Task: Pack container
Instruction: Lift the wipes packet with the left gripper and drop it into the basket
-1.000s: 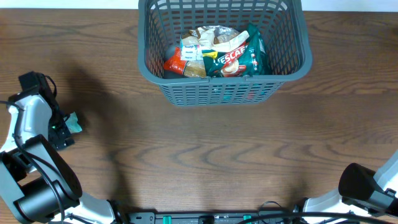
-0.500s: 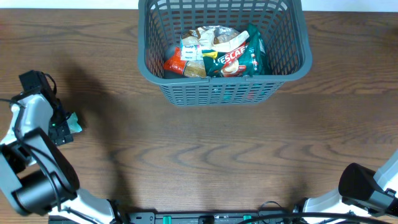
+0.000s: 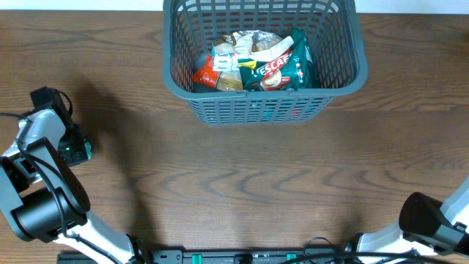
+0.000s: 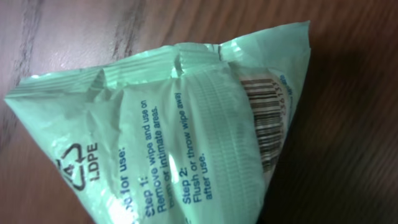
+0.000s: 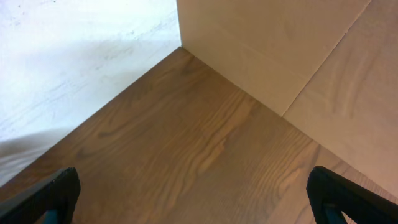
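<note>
The left gripper lifts over the red packet (image 3: 206,75) and releases the wipe packet next, since the basket lies outward and to its right in the overhead view.
The container (image 3: 264,110), a dark grey slotted basket, stands at the far middle of the table and holds a green Nescafe bag (image 3: 280,66), a beige packet (image 3: 229,67) and a red packet (image 3: 206,75). Far to its left, my left gripper (image 3: 75,150) sits low over the table, shut on a pale green wipe packet (image 4: 186,124). The crumpled packet fills the left wrist view and hides the fingers. From overhead only a sliver of green shows under the gripper. My right gripper (image 5: 196,199) is open and holds nothing, its dark fingertips (image 5: 56,193) at the frame's lower corners.
The right arm's base (image 3: 432,220) sits at the near right corner, well away from the basket. The right wrist view shows bare wood floor or tabletop, a white wall (image 5: 81,56) and a beige panel (image 5: 298,50).
The left gripper has shifted slightly right over the green packet and shut on it. The packet's corner that showed beside the gripper is now covered. The right arm has not moved.
</note>
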